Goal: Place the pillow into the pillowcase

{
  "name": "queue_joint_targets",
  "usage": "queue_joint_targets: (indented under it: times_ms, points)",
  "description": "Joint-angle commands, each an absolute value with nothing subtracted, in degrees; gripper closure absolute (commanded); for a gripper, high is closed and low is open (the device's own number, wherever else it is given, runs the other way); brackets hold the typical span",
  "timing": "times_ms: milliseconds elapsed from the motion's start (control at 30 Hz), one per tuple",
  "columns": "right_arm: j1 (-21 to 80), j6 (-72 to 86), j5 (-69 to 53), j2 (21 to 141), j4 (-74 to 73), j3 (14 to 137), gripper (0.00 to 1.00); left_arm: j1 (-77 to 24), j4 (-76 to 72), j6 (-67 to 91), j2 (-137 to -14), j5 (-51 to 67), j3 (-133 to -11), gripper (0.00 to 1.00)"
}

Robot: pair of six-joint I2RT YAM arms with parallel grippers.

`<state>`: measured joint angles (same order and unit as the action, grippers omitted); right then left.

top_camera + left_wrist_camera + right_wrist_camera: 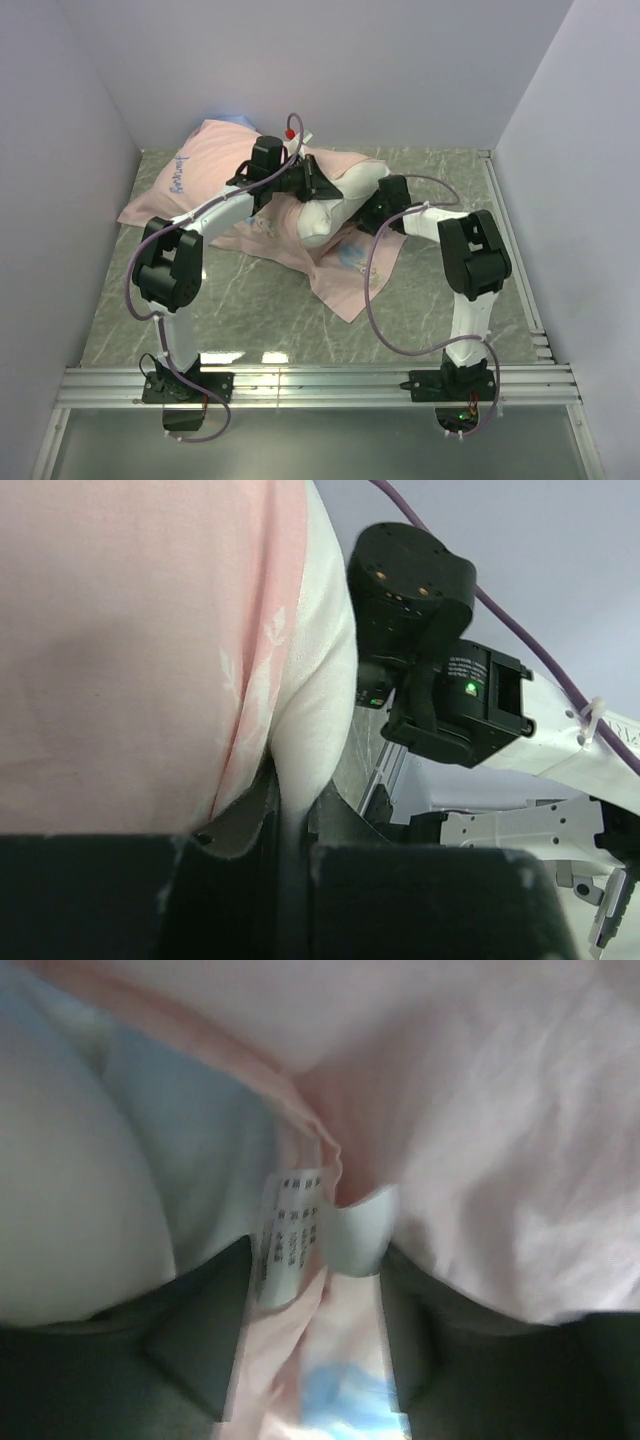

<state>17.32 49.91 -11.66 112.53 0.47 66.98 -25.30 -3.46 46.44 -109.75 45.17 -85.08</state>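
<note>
The pillowcase's near folds lie back of my left gripper and to its left in the top view, so I will draw the bulging pillow there and release.
The pink pillowcase (205, 178) lies spread across the far middle of the table. The white pillow (325, 212) bulges out of its right part. My left gripper (318, 188) is over the pillow; in the left wrist view (290, 830) it is shut on a pinched fold of the white pillow (318, 710), with the pink pillowcase (120, 650) draped beside it. My right gripper (377, 213) is at the pillow's right side. In the right wrist view (310, 1340) it is open around bunched pink pillowcase cloth (500, 1160) by two small care tags (290, 1230), with white pillow (70, 1220) at left.
White walls close in the table on the left, back and right. A metal rail (320, 385) runs along the near edge by the arm bases. My right arm's wrist (430, 680) is close beside the left gripper. Purple cables loop from both arms.
</note>
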Motion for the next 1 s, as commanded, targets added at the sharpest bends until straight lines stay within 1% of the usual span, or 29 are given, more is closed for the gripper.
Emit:
queue_joint_targets:
  times_ms: [0, 33, 67, 133, 200, 367, 500, 633, 700, 767, 800, 967]
  points:
    - [18.11, 50.8, -6.95, 116.8, -4.91, 70.92, 0.54, -25.49, -6.6, 49.75, -106.35, 47.64, -84.82, 1.0]
    - [18.11, 50.19, -6.77, 117.33, -7.27, 71.36, 0.75, -25.4, -5.9, 49.57, -106.17, 47.29, -84.64, 1.0]
    - [17.93, 49.23, -7.38, 118.29, -7.99, 71.98, 0.84, -25.49, -5.71, 49.22, -106.08, 47.11, -84.55, 1.0]
    - [17.49, 48.0, -7.38, 118.47, -10.0, 72.77, 1.0, -25.49, -4.49, 48.78, -105.82, 46.15, -84.55, 1.0]
    - [16.88, 46.68, -8.17, 118.13, -10.28, 72.86, 1.0, -25.14, -3.35, 47.99, -105.47, 45.44, -84.46, 1.0]
    - [13.36, 41.58, -13.69, 110.67, -10.54, 67.17, 1.0, -23.56, -0.36, 45.1, -104.94, 39.75, -83.5, 1.0]
    - [8.71, 37.28, -18.01, 102.15, -12.48, 61.45, 1.0, -22.68, 10.07, 38.07, -105.9, 32.0, -85.77, 1.0]
    - [3.44, 32.35, -20.82, 96.25, -14.33, 58.98, 1.0, -22.5, 15.28, 31.74, -108.72, 32.34, -87.53, 1.0]
    - [0.81, 31.73, -22.92, 95.89, -14.06, 59.15, 1.0, -22.5, 18.44, 27.26, -109.6, 34.09, -87.98, 1.0]
    - [0.26, 31.73, -23.9, 95.8, -13.8, 59.94, 1.0, -22.5, 20.73, 22.1, -109.08, 35.15, -86.67, 1.0]
    - [-1.74, 32.08, -25.3, 95.54, -12.93, 59.77, 1.0, -22.5, 21.26, 20.06, -108.03, 36.29, -85.88, 1.0]
    - [-2.64, 32.26, -27.68, 95.53, -9.41, 59.06, 1.0, -22.5, 27.23, 7.32, -104.51, 39.02, -82.53, 1.0]
